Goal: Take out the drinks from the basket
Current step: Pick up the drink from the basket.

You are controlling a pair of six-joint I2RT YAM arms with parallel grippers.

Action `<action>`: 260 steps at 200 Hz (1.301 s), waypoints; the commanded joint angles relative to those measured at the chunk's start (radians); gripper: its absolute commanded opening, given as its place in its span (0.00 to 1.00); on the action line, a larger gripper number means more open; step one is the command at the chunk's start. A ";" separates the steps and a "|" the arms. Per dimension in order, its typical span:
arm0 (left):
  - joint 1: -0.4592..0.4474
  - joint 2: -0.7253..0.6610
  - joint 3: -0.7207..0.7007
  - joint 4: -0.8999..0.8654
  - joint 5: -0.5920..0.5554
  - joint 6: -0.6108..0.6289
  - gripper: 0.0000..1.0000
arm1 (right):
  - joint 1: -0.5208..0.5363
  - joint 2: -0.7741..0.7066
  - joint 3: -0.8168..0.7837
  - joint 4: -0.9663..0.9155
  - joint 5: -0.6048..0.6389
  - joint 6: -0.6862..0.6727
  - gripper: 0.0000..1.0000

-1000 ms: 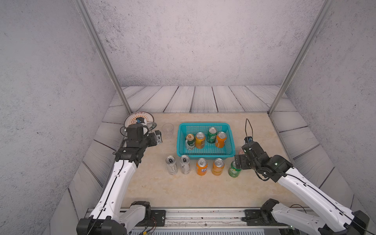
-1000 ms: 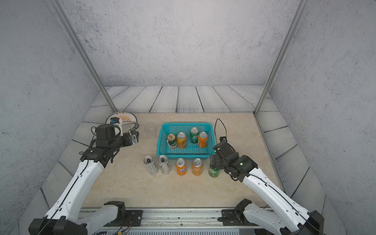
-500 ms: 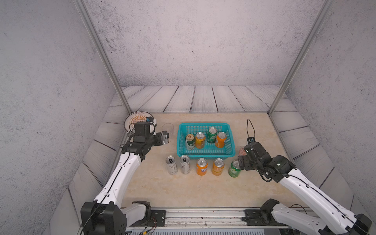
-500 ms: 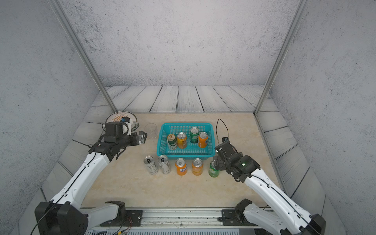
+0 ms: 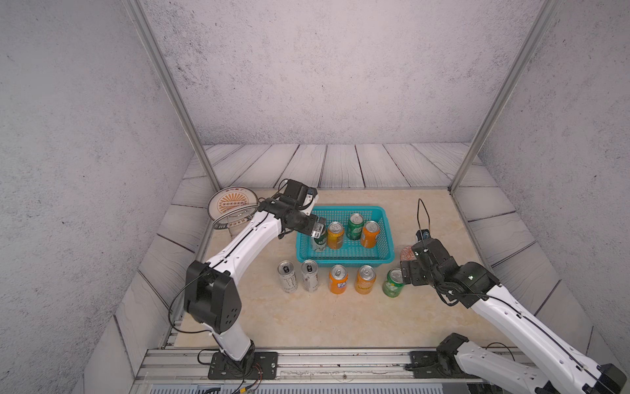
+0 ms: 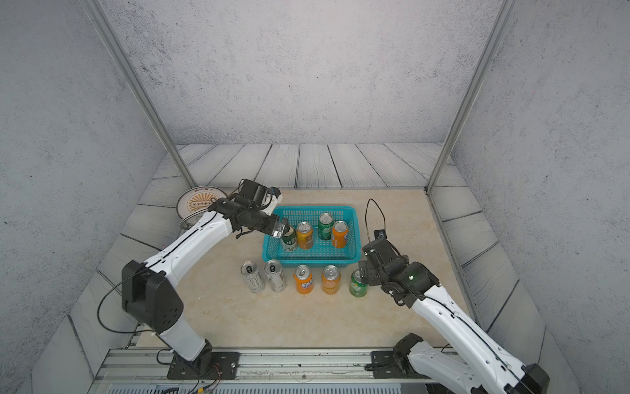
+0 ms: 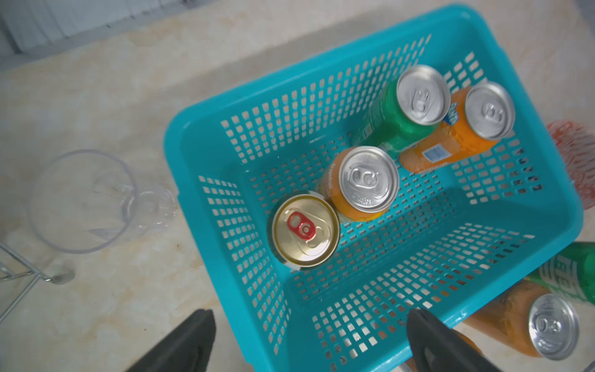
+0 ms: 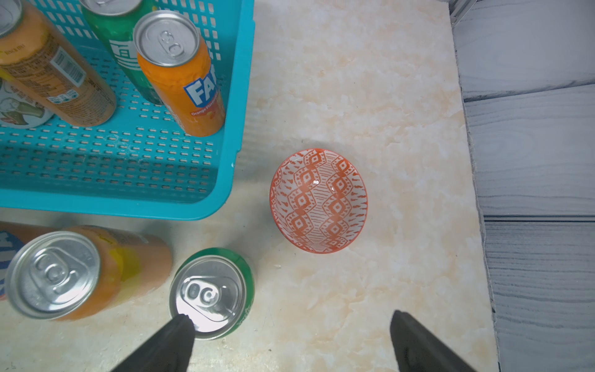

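Observation:
The white-green can's gold top (image 6: 289, 231) (image 7: 305, 230) faces up beside the orange can. I will move my left gripper over it and down around its sides to close.
The turquoise basket (image 5: 341, 263) (image 7: 193, 206) holds a gold-topped white-green can (image 7: 306, 230), two orange cans (image 5: 335, 235) (image 5: 370, 234) and a green can (image 5: 355, 226). On the table in front of it stand two silver cans (image 5: 286, 276) (image 5: 309, 275), two orange cans (image 5: 338, 279) (image 5: 365, 279) and a green can (image 5: 393, 282) (image 8: 211, 294). My left gripper (image 7: 310, 322) (image 5: 318, 232) hovers open over the basket's left end by the gold-topped can. My right gripper (image 8: 291, 320) is open, one fingertip (image 8: 180, 328) at the outer green can's rim.
A patterned orange dish (image 8: 318, 201) lies right of the basket, close to my right gripper. A clear plastic cup (image 7: 83, 201) stands left of the basket. A round plate on a wire stand (image 5: 231, 206) sits at the back left corner.
My left arm has swung right from the plate to over the basket's left end. The right arm has stayed beside the outer green can.

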 commanded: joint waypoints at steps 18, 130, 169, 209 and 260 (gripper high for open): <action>-0.039 0.164 0.165 -0.224 -0.053 0.095 1.00 | -0.007 -0.050 -0.004 -0.031 0.027 -0.009 0.99; -0.051 0.456 0.440 -0.360 -0.065 0.113 0.89 | -0.010 -0.085 -0.014 -0.017 0.029 -0.011 0.99; -0.051 0.521 0.492 -0.389 -0.083 0.110 0.85 | -0.012 -0.087 -0.018 -0.018 0.029 -0.008 0.99; -0.051 0.541 0.494 -0.390 -0.092 0.108 0.79 | -0.011 -0.085 -0.022 -0.010 0.029 -0.010 1.00; -0.060 0.501 0.487 -0.386 -0.113 0.108 0.65 | -0.012 -0.097 -0.029 -0.007 0.026 -0.002 0.99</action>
